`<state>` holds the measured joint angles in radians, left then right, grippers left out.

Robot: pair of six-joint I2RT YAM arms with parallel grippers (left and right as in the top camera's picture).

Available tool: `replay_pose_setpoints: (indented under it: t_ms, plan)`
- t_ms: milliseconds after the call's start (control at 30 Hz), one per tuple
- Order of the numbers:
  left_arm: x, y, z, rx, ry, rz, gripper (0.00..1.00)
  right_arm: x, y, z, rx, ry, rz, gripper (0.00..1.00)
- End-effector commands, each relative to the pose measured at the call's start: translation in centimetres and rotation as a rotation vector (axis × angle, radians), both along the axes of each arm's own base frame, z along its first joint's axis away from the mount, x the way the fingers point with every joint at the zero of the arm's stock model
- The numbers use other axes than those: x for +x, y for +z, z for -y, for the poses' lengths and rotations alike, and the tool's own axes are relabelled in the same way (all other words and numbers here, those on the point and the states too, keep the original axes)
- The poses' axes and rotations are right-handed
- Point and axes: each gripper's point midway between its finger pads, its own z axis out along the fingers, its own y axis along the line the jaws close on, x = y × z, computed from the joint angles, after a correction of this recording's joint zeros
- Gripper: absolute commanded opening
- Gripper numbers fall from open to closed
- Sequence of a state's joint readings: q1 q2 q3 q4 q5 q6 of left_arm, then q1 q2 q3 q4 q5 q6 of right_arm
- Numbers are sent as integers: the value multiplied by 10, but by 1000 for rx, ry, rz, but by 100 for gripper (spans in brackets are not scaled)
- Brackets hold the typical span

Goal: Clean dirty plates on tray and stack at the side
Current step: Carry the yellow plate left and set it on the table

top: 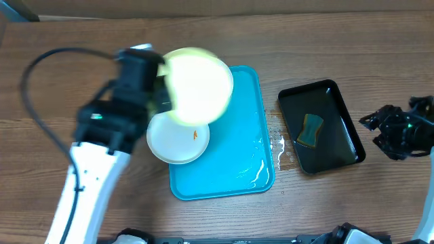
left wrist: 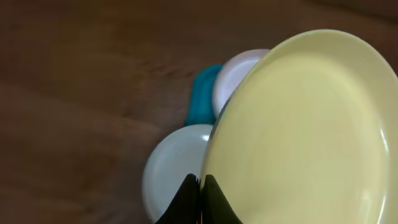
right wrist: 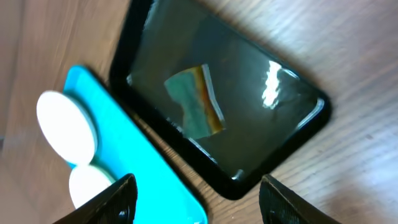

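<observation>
The robot's left gripper will next go to the left in the overhead view and down, and it will set the plate on the bare table beside the turquoise tray.
My left gripper is shut on the rim of the plate with the pale yellow-green rim and holds it tilted above the far left corner of the turquoise tray. In the left wrist view the jaws pinch that plate's edge. A white plate with an orange smear lies at the tray's left edge. A second white plate shows behind the held plate; from overhead it is hidden. My right gripper is open and empty, right of the black tray; its jaws show nothing between them.
A glossy black tray stands right of the turquoise tray, with a green-and-yellow sponge in it. The sponge also shows in the right wrist view. Wet patches glisten on the turquoise tray's right side and on the table between the trays.
</observation>
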<state>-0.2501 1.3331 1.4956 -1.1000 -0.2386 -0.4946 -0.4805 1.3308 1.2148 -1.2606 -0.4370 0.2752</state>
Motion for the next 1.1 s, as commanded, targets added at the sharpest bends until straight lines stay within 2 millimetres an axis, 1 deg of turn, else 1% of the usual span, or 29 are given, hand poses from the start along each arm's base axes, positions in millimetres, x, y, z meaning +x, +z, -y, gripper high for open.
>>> replay_pose_setpoints:
  t_ms: [0, 100, 167, 233, 367, 500, 567, 667, 800, 867, 900, 967, 1000, 1033, 1067]
  plan:
    - [-11, -2, -59, -5, 216, -34, 4, 10, 13, -23, 8, 141, 81, 65]
    - [-19, -15, -99, 51, 345, -70, 4, 12, 13, -39, 1, 198, 80, 65]
    - [-25, -28, -122, 90, 417, -103, 4, 12, 11, -46, -16, 228, 71, 65]
    - [-32, -49, -143, 110, 500, -144, 4, 11, 8, -48, -45, 242, 54, 65]
    - [-45, -93, -180, 109, 621, -211, 4, 9, 6, -48, -65, 249, 36, 65]
    - [-57, -130, -212, 72, 727, -258, 4, 7, 5, -49, -61, 250, 28, 66]
    - [-61, -145, -224, 35, 766, -272, 4, 6, 5, -49, -60, 250, 25, 65]
    - [-60, -164, -235, -17, 782, -287, 4, 6, 5, -49, -60, 250, 24, 66]
    - [-47, -193, -231, -78, 687, -328, 4, 6, 5, -49, -61, 250, 25, 66]
    - [-48, -202, -230, -75, 666, -361, 5, 6, 5, -49, -60, 250, 23, 66]
    - [-49, -205, -229, -75, 661, -375, 10, 5, 5, -49, -59, 250, 22, 66]
    - [-52, -204, -229, -69, 661, -387, 32, 4, 5, -49, -58, 250, 18, 67]
    - [-53, -202, -230, -64, 661, -387, 40, 4, 5, -49, -58, 250, 18, 69]
    - [-52, -199, -231, -58, 651, -382, 64, 5, 5, -49, -59, 250, 18, 69]
    - [-50, -196, -231, -58, 649, -375, 92, 5, 5, -49, -62, 249, 19, 71]
